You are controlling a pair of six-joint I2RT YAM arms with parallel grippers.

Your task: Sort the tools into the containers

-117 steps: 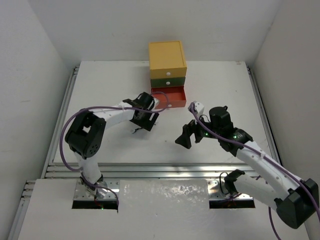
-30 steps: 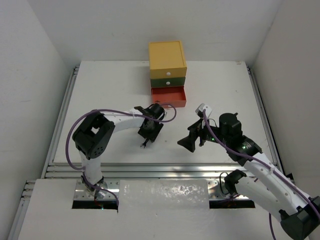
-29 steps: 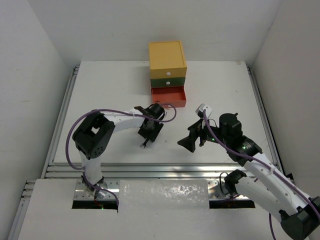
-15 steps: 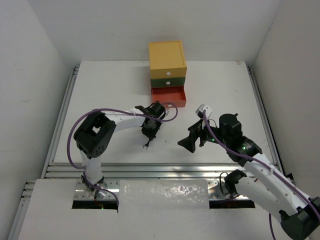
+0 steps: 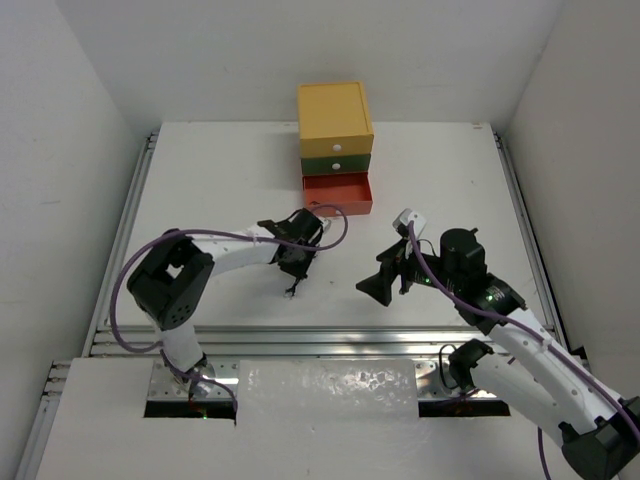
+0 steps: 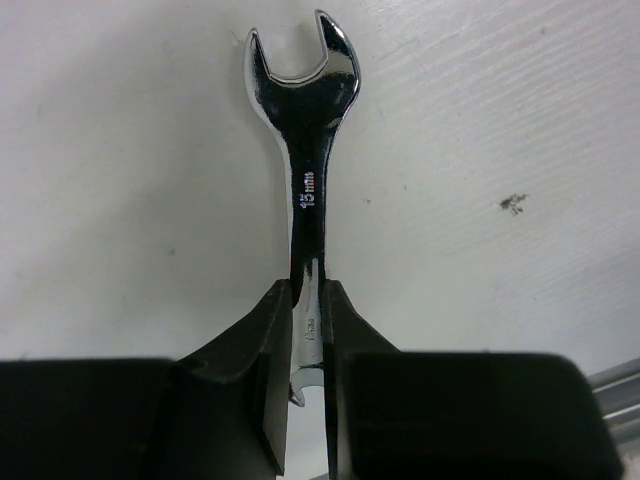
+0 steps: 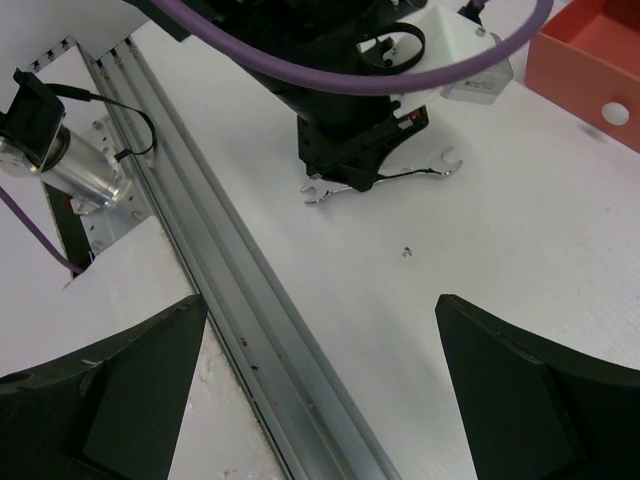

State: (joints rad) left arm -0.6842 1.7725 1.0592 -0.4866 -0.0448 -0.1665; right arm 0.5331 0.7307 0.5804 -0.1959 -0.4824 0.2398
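Observation:
My left gripper rises next and carries the wrench outward over the open red-orange drawer (image 5: 337,190) to release it there, since that drawer lies outward of the gripper.
A silver open-end wrench (image 6: 305,150) is clamped edge-on by its shank in my left gripper (image 6: 307,290), which is shut on it. From above, the left gripper (image 5: 296,268) sits at mid-table with the wrench's end (image 5: 292,291) poking out below it. The wrench (image 7: 438,166) stays low over the table; contact with the surface cannot be told. My right gripper (image 7: 320,300) hangs open and empty to the right (image 5: 378,285). The chest stands at the back: yellow drawer (image 5: 335,112), green drawer (image 5: 338,160), and red-orange drawer (image 5: 337,190) pulled out.
An aluminium rail (image 7: 250,330) runs along the table's near edge, below the right gripper. The open red-orange drawer's front with its white knob (image 7: 617,112) shows at the right wrist view's top right. White walls enclose the table on three sides.
The left jaws have closed onto the wrench's shank. The left arm's elbow has swung left and the wrist turned a little. The right arm has risen a little.

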